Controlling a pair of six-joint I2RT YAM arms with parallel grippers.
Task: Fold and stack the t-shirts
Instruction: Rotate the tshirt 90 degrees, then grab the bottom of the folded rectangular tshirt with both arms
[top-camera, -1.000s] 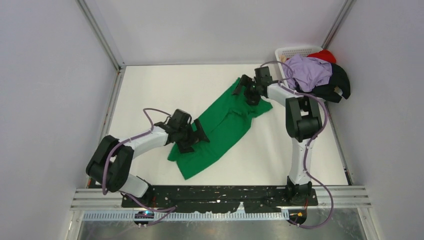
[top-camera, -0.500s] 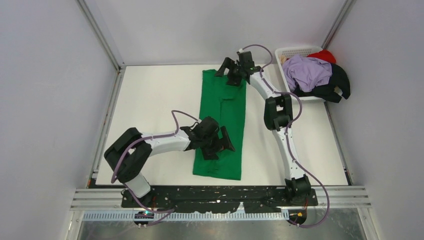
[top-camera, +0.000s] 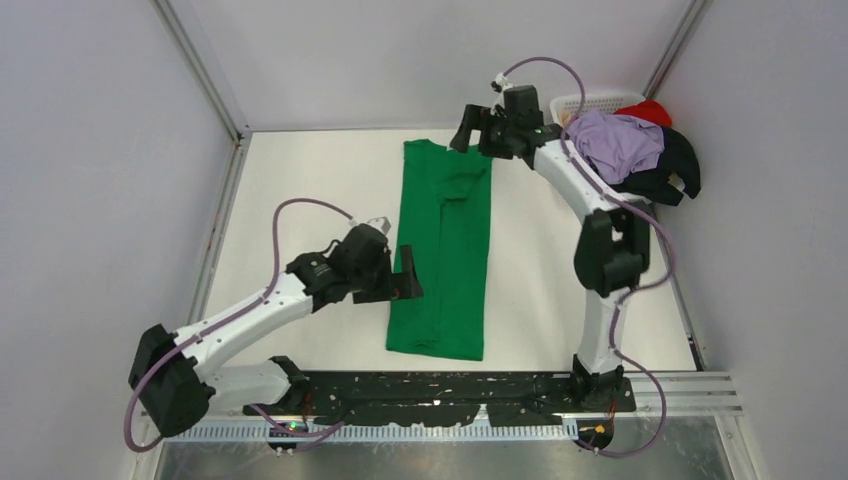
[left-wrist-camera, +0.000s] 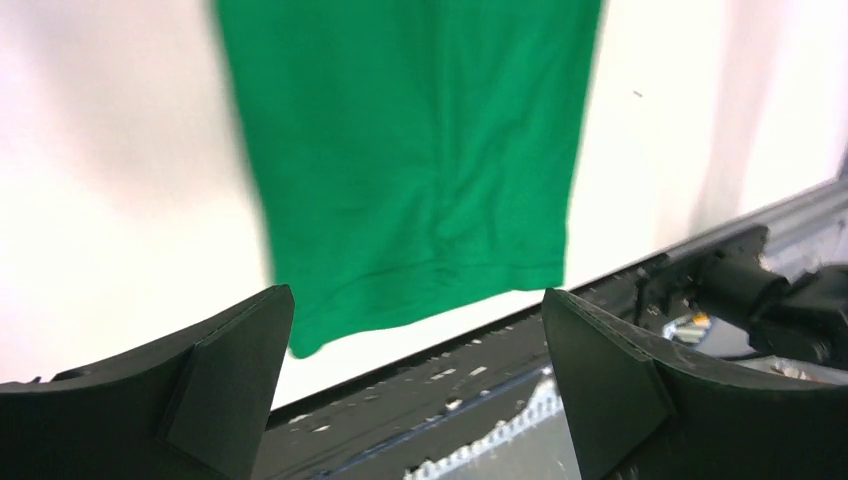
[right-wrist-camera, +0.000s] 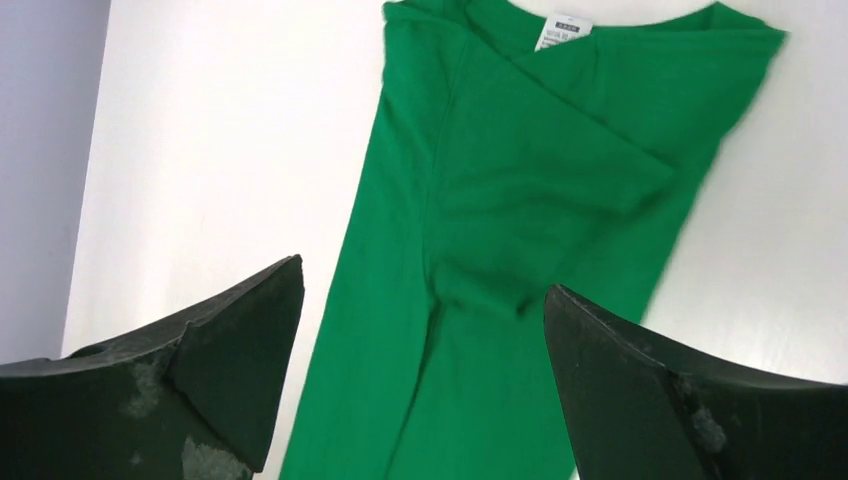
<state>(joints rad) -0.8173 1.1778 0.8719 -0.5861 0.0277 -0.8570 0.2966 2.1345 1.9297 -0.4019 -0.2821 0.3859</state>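
Observation:
I need to move my left gripper back and down onto the t-shirt's hem corner farther from the basket (left-wrist-camera: 304, 346) next, because that corner is below my left gripper and nearer my base.
The bright green t-shirt (top-camera: 441, 255) lies flat as a long narrow strip down the middle of the table, sides folded in, neck end far. Its white tag (right-wrist-camera: 562, 29) shows at the neck in the right wrist view. Its hem (left-wrist-camera: 420, 270) shows in the left wrist view. My left gripper (top-camera: 405, 274) is open and empty, just left of the shirt's lower half. My right gripper (top-camera: 468, 131) is open and empty, lifted just beyond the neck end. Lilac (top-camera: 615, 143), black (top-camera: 668, 172) and red (top-camera: 650, 111) shirts are heaped in the basket.
The white lattice basket (top-camera: 585, 103) stands at the far right corner, close to my right arm. Grey walls with metal posts close in the table on three sides. The black mounting rail (top-camera: 440, 392) runs along the near edge.
Both grippers have let go of the green shirt and drawn back from it. The left rose off the cloth; the right lifted away past the neck. The shirt now lies straight.

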